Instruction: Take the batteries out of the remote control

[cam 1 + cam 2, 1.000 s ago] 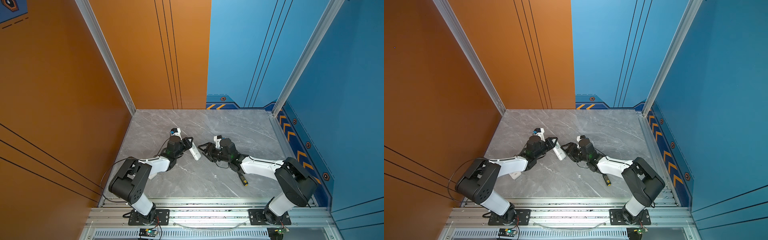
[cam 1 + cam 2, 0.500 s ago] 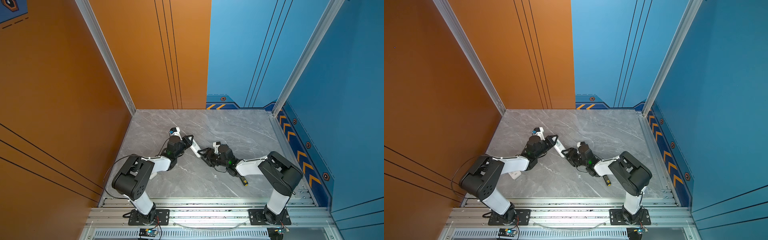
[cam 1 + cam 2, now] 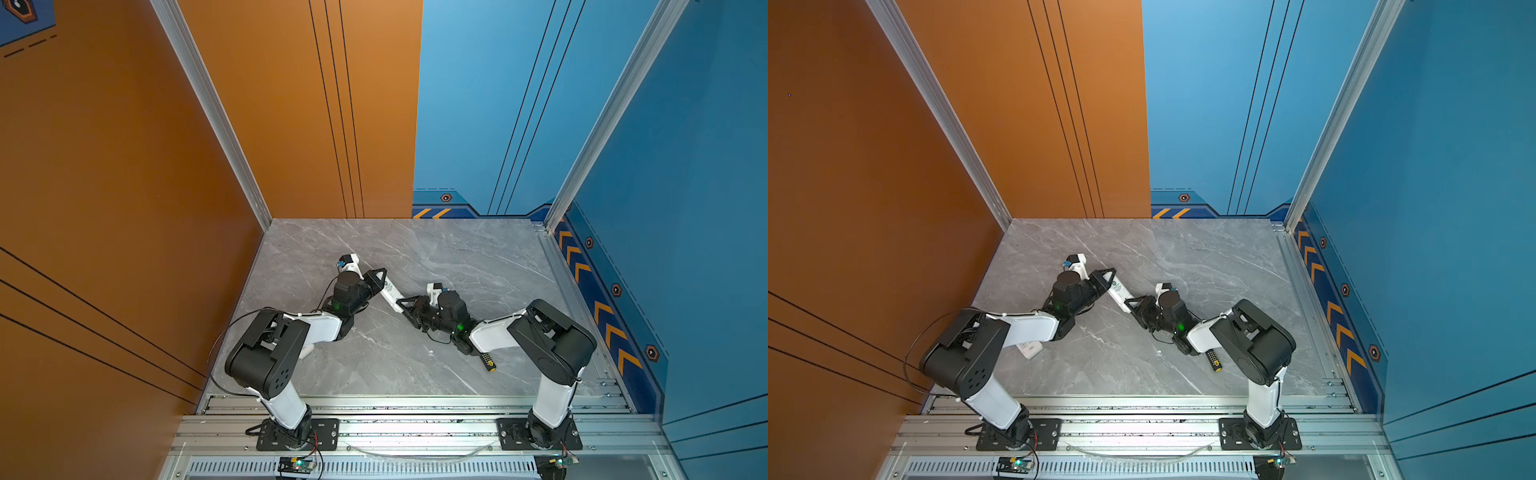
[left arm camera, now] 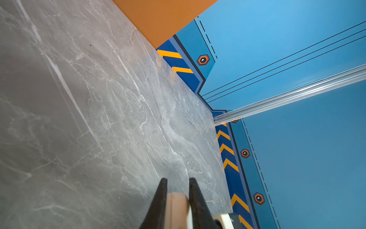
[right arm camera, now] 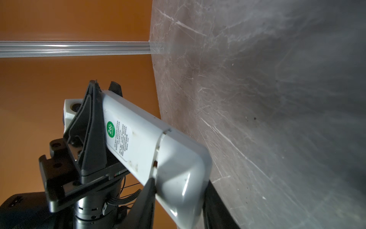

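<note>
The bare tabletop is clear below my left gripper and closer to my base, so next I will move that gripper down and back to let go of the hanging remote there.
A white remote control [image 3: 390,294] [image 3: 1119,294] hangs above the grey table, spanning the gap between both grippers. My left gripper [image 3: 383,283] [image 3: 1111,279] is shut on its far end, which shows as a pale block [image 4: 176,208] between the black fingers [image 4: 160,198]. My right gripper [image 3: 401,304] [image 3: 1131,304] [image 5: 180,183] is shut on the near end, one finger [image 5: 145,200] on each side of the rounded cover. The remote's back [image 5: 136,142] faces the right wrist camera, with a green sticker and a seam line. The cover is on, so the batteries are hidden.
A slim black-and-yellow remote control lies beside my right forearm. A small white plastic piece [image 3: 306,352] [image 3: 1030,350] pokes out from under my left arm. Orange wall on the left, blue walls at the back and right.
My right gripper has reached left to the remote and closed on its near end. The left gripper has kept its hold and swung the remote slightly toward the right arm.
</note>
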Robot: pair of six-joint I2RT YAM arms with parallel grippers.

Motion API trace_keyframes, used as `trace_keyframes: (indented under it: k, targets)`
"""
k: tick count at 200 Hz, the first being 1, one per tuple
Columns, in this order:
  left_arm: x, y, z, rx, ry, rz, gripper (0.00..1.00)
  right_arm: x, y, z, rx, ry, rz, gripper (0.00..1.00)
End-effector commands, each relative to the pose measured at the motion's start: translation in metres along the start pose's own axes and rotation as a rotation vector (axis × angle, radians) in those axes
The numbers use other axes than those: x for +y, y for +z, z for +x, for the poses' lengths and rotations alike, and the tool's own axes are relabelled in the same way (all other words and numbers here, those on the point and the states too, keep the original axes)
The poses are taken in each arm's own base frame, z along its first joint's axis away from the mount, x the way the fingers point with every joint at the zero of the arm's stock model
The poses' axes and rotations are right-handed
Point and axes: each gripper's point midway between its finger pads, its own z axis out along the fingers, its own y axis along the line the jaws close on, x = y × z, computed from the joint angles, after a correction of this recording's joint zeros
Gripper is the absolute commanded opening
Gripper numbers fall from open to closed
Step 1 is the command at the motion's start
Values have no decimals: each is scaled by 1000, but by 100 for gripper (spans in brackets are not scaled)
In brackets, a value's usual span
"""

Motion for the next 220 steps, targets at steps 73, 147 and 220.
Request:
trace_keyframes:
  k: [73,147,220]
  targets:
    - [-7,2,-3,8,40,23,0,17,-15,-4,-31,-36,-7,23]
    - [-1,6,4,20,46,2,0,33,-12,0,9,-99,22,9]
    - [19,9,10,9,19,-49,0,5,-67,-40,-71,-260,409,35]
